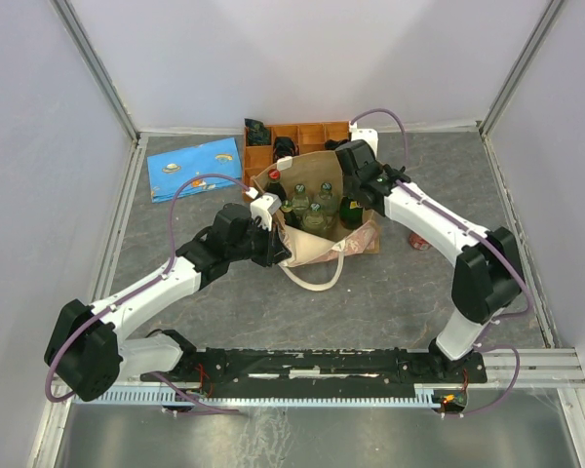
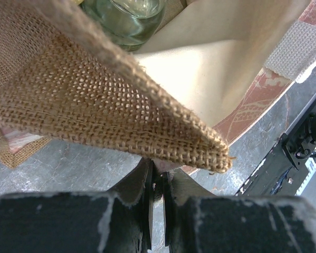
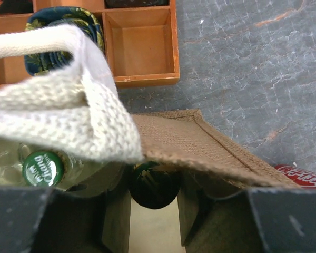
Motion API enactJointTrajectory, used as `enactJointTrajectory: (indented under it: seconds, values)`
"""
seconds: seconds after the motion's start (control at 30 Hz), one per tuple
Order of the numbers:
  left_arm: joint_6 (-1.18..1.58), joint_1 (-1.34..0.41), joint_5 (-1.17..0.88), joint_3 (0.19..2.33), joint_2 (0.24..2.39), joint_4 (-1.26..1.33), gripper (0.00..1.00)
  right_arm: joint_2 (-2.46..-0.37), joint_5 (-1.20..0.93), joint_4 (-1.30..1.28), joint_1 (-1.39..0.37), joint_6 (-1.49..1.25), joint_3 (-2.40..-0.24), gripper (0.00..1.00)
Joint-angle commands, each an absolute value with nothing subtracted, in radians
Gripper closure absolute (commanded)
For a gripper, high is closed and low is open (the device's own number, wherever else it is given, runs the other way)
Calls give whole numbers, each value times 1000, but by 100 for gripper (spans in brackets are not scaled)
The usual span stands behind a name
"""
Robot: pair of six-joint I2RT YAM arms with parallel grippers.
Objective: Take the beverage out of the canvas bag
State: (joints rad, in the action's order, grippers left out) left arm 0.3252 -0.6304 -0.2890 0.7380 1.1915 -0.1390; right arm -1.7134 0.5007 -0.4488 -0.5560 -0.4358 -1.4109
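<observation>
The robot's right gripper will next go up past the bag's rim, then move back and down to let go of the bottle, because bare tabletop near the red can lies back from it.
The tan canvas bag (image 1: 317,239) stands open at the table's middle with several bottles inside. My left gripper (image 1: 271,232) is shut on the bag's left rim; the left wrist view shows its fingers (image 2: 160,171) pinched under the burlap edge (image 2: 95,100). My right gripper (image 1: 357,198) reaches into the bag's right side. In the right wrist view its jaws (image 3: 154,184) sit closed on either side of the cap of a dark bottle (image 3: 154,188), just under the bag's rim (image 3: 200,142). The dark bottle (image 1: 352,211) is being lifted out of the bag.
Clear green-capped bottles (image 1: 315,216) and a red-capped one (image 1: 274,176) share the bag. A cream handle (image 3: 68,105) drapes over the right fingers. The orange compartmented tray (image 1: 297,136) is behind the bag, the blue cloth (image 1: 197,168) at back left, a red can (image 1: 421,241) to the right.
</observation>
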Motion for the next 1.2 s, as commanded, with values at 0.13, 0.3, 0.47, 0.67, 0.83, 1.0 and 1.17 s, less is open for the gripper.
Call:
enactJointTrajectory:
  seconds: [0.13,0.3,0.47,0.67,0.83,1.0,1.17]
  values:
    - [342,-634,-281,718,1199,-183,97,-1526,550,-356,-580,-325,-1467,100]
    - [344,-633,-285,718,1199,-183,97,-1500,562,-340,-602,-297,-1463,100]
    - [348,-634,-286,718,1202,-179,97,-1495,565,-336,-608,-290,-1450,100]
    - [350,-634,-288,716,1202,-178,97,-1473,569,-352,-627,-264,-1488,100]
    - [352,-634,-291,718,1206,-175,97,-1445,591,-430,-662,-216,-1616,100]
    - [354,-634,-297,715,1206,-167,97,-1382,614,-484,-684,-180,-1740,100]
    - [352,-634,-311,716,1212,-167,97,-1319,641,-537,-689,-156,-1843,100]
